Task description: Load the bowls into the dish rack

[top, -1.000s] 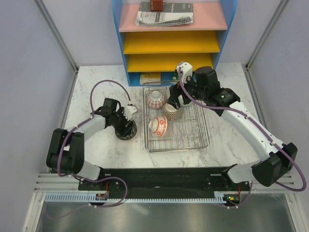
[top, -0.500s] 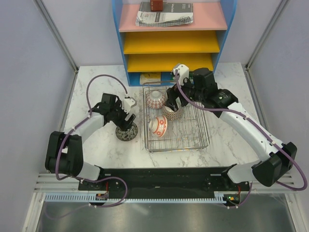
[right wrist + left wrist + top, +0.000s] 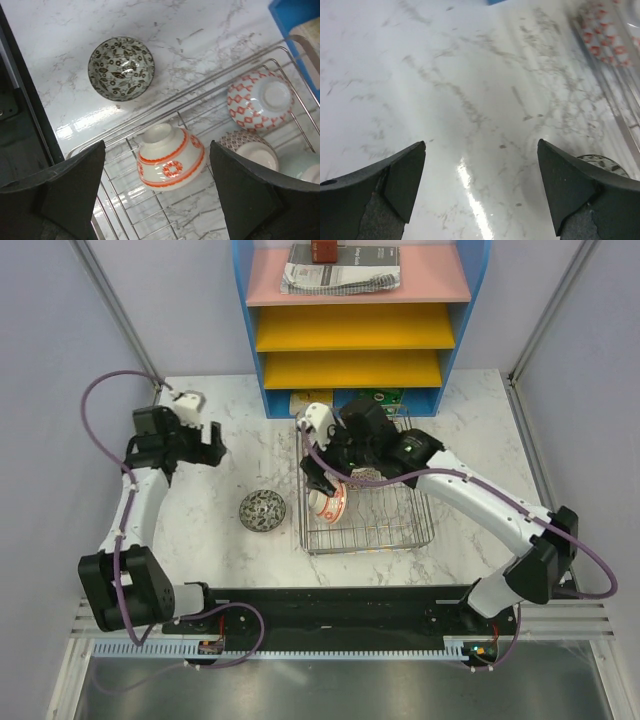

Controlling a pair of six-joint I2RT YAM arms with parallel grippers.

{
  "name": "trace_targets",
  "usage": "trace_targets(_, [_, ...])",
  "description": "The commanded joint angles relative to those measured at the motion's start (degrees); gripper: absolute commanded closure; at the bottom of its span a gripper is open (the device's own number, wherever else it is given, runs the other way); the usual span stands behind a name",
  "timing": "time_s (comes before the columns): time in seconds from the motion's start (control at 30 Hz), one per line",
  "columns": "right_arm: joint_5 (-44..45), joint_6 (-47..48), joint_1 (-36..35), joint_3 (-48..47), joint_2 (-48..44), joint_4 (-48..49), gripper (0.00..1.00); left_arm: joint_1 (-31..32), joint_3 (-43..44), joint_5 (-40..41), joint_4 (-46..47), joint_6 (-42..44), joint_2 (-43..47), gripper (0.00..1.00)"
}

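Note:
Only the grey bowl is unracked, so my right gripper will next go down, back and left in the top view onto its near rim.
A grey leaf-patterned bowl (image 3: 262,510) (image 3: 121,68) stands upright on the marble, just left of the dish rack (image 3: 400,530) (image 3: 150,215). In the rack a white bowl with red bands (image 3: 328,502) (image 3: 170,157) lies tipped, foot up. A red-orange patterned bowl (image 3: 259,100), a dark-patterned bowl (image 3: 249,150) and a pale green bowl (image 3: 305,172) sit upside down behind it. My right gripper (image 3: 322,475) (image 3: 157,145) hangs open above the white bowl, holding nothing. My left gripper (image 3: 212,440) (image 3: 481,145) is open and empty over bare table, well to the far left of the grey bowl, whose rim (image 3: 602,162) peeks past one finger.
The blue-framed shelf unit (image 3: 350,320) with yellow and pink trays stands right behind the rack; its blue corner (image 3: 300,20) is close to the rack's far end. The black base rail (image 3: 330,605) runs along the near table edge.
The left gripper opened off the grey bowl and drew back up to the far left. The right arm swung left across the rack to above the white bowl.

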State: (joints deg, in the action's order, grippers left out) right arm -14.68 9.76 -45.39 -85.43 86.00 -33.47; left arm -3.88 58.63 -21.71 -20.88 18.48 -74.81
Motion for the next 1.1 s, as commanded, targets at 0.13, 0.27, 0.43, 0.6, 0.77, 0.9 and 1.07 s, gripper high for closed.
trace_targets(0.13, [2.28,12.82,-10.41,-8.78,12.51,-6.07,0.07,-18.96,-2.55,-6.85,-1.44,-8.28,2.03,0.0])
trace_targets(0.27, [3.51,16.16,-15.51,-11.34,18.06,-7.92,0.07,-23.7,-5.71,-7.11,-1.35,-8.99,5.1,0.0])
trace_targets(0.43, [3.69,18.63,-18.24,-13.53,24.38,-8.1,0.08,-26.79,-6.51,-8.52,-1.44,-9.42,6.43,0.0])
trace_targets(0.6, [4.75,21.44,-19.65,-15.91,30.01,-8.01,0.1,-29.34,-6.25,-10.45,-1.62,-10.13,5.99,0.0])
trace_targets(0.77, [6.41,23.11,-20.0,-17.75,34.15,-6.87,0.11,-30.13,-6.34,-10.89,-1.53,-10.13,6.07,0.0])
trace_targets(0.9, [6.85,24.34,-20.09,-19.24,36.34,-5.81,0.12,-30.48,-6.6,-11.42,-1.53,-10.13,6.51,0.0])
trace_targets(1.07, [7.21,25.13,-20.09,-21.88,39.77,-5.73,0.16,-30.84,-7.21,-11.68,-1.09,-10.13,7.3,0.0])
